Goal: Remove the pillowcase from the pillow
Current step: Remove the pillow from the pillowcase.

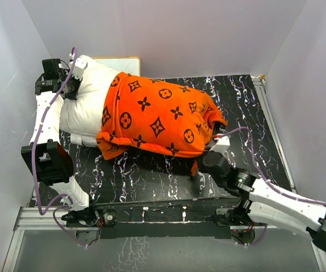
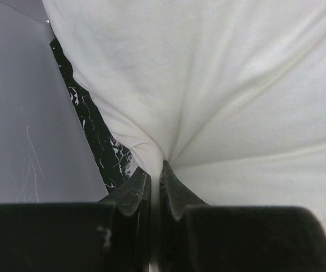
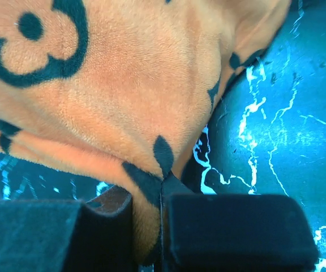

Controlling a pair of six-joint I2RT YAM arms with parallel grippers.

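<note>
My left gripper will lower the pillow's bare end (image 1: pixel 73 119), moving slightly back toward my base, and then let go of the white fold, while the orange pillowcase (image 1: pixel 157 116) still covers the rest.
The orange pillowcase (image 1: pixel 157 116) with dark brown motifs covers the right part of the off-white pillow (image 1: pixel 86 96), whose left end sticks out bare. My left gripper (image 1: pixel 71 85) is at the pillow's far left corner, shut on a pinch of white pillow fabric (image 2: pixel 151 156); its fingers (image 2: pixel 132 192) clamp the fold. My right gripper (image 1: pixel 208 148) is at the pillowcase's near right corner, shut on orange fabric (image 3: pixel 151 170), which bunches between its fingers (image 3: pixel 231 226).
The black marbled tabletop (image 1: pixel 151 175) lies under everything, also in the right wrist view (image 3: pixel 287 113). A small framed whiteboard (image 1: pixel 120 62) lies behind the pillow. White walls close in at left (image 2: pixel 21 141), back and right. A metal rail (image 1: pixel 151 218) runs along the near edge.
</note>
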